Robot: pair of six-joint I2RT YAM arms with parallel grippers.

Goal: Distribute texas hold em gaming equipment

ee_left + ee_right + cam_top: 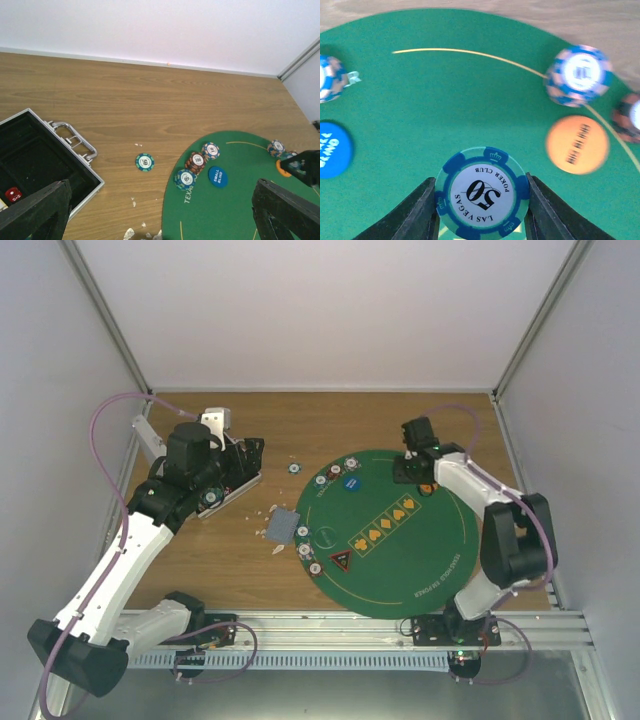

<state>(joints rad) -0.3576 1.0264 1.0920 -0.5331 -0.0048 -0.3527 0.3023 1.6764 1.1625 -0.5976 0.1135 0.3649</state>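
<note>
My right gripper should next move past the orange token and down to the felt beside the dark chip [454,498], because the chips there line the mat's edge.
My right gripper [482,200] is shut on a blue-and-teal "50" poker chip [482,192], held flat just above the green mat [445,95]. An orange token [577,144] and a blue-edged chip [579,75] lie close ahead on the felt. My left gripper [160,210] hangs open and holds nothing, between the silver case [35,165] and the mat. Below it a loose teal chip [145,162] lies on the wood. Three chip stacks [196,161] and the blue "small blind" token [218,176] sit at the mat's edge. A grey-blue deck of cards [283,525] lies on the wood, left of the mat.
The open case holds a red die [13,194]. Torn paper scraps [129,233] litter the wood near the deck. A red-triangle token [340,562] and more chips [305,551] sit on the mat's near-left edge. White walls enclose the table.
</note>
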